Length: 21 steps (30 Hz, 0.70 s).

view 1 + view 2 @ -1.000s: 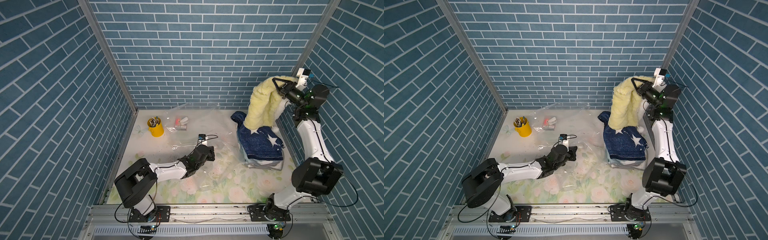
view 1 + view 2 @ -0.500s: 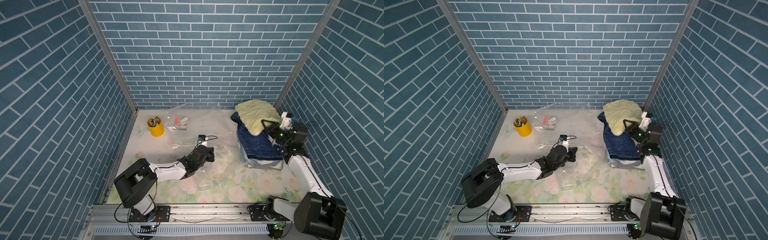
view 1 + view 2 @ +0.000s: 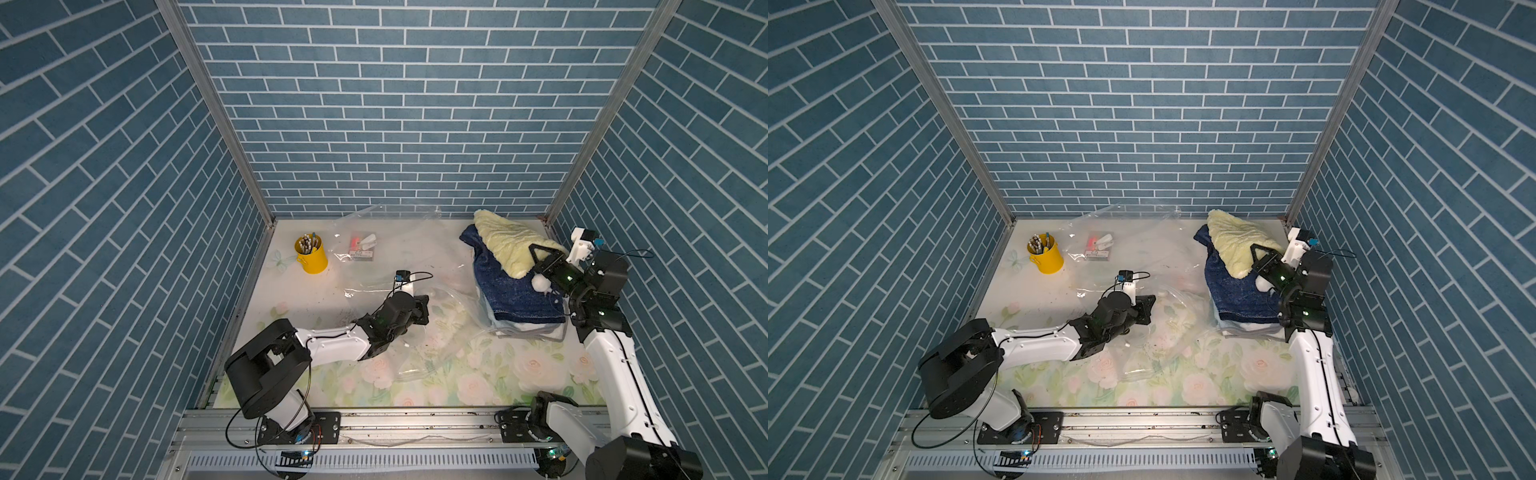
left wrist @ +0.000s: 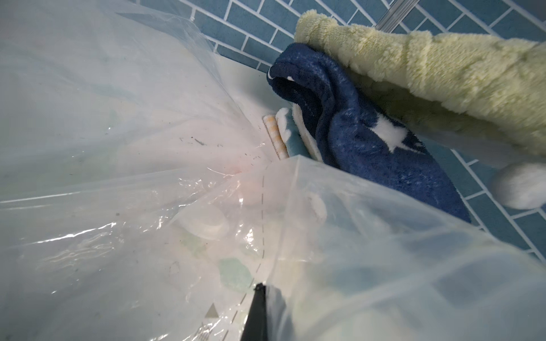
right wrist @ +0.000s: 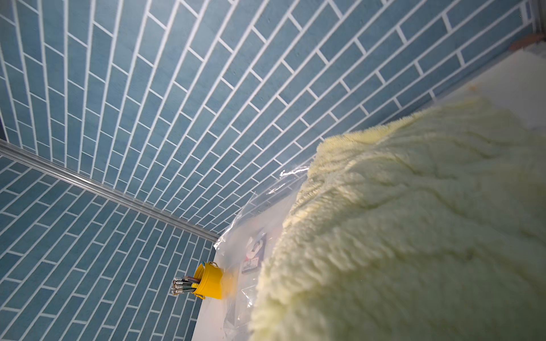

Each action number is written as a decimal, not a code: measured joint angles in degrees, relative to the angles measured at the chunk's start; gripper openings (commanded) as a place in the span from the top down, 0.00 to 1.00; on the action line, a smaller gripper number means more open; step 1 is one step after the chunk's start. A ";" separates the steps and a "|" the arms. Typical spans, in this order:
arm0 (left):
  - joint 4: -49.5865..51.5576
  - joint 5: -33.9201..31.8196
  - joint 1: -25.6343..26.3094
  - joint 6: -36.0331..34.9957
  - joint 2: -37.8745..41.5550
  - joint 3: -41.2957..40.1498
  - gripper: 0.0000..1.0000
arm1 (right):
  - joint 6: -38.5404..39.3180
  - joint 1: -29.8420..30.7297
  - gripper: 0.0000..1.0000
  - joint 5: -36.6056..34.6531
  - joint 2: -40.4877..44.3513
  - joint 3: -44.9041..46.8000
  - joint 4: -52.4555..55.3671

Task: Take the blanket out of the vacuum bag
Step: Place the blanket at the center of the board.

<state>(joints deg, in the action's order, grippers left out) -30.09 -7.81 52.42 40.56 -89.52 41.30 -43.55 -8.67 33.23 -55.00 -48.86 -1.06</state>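
Observation:
My right gripper holds the yellow blanket (image 3: 507, 245) and will move back and down over the blue star blanket's near edge (image 3: 521, 315) to let go of it, because that near edge of the blue star blanket is still uncovered.
The vacuum bag (image 3: 440, 266) (image 3: 1167, 266) lies crinkled and transparent across the middle of the table. Its round white valve (image 4: 204, 221) shows through the plastic. My left gripper (image 3: 422, 309) (image 3: 1148, 307) (image 4: 261, 288) rests low on the table, shut on a fold of the bag. A pale yellow fluffy blanket (image 3: 507, 245) (image 3: 1237, 241) (image 4: 443, 73) (image 5: 413, 236) lies outside the bag, on top of a blue star blanket (image 3: 511, 299) (image 4: 369, 141). My right gripper (image 3: 536, 253) (image 3: 1258, 251) is shut on the yellow blanket's near edge. In the right wrist view the blanket hides the jaws.
The blue blanket tops a folded stack by the right wall, with bag plastic against its foot. A yellow pen cup (image 3: 311, 255) (image 5: 208, 280) stands at the back left. A small printed packet (image 3: 362, 247) lies under the plastic beside it. Brick walls close three sides.
My right arm has come down from high by the right wall. The yellow blanket, which hung from it, now lies draped on the blue stack. The left arm has not moved.

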 measured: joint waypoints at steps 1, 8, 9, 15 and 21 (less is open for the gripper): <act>-0.02 0.04 0.00 0.00 0.11 0.00 1.00 | 0.81 0.00 1.00 -0.02 0.20 -0.72 0.87; -0.31 0.24 0.00 -0.02 0.74 -0.74 1.00 | 8.72 0.00 1.00 -1.84 4.04 -0.79 13.51; -0.28 0.22 0.00 -0.02 0.81 -0.94 1.00 | 9.75 0.00 1.00 -2.10 4.98 -0.76 15.19; -0.52 0.26 0.00 0.00 1.05 -1.51 1.00 | 13.77 0.00 1.00 -2.60 11.58 3.89 21.94; -0.61 0.42 0.00 0.00 2.27 -2.36 1.00 | 13.49 0.00 0.84 -3.85 19.12 14.84 25.24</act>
<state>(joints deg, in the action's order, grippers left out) -30.70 -7.40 52.42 40.56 -87.24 38.94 -30.06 -8.67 29.39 -35.88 -34.02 24.18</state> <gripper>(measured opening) 0.053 0.106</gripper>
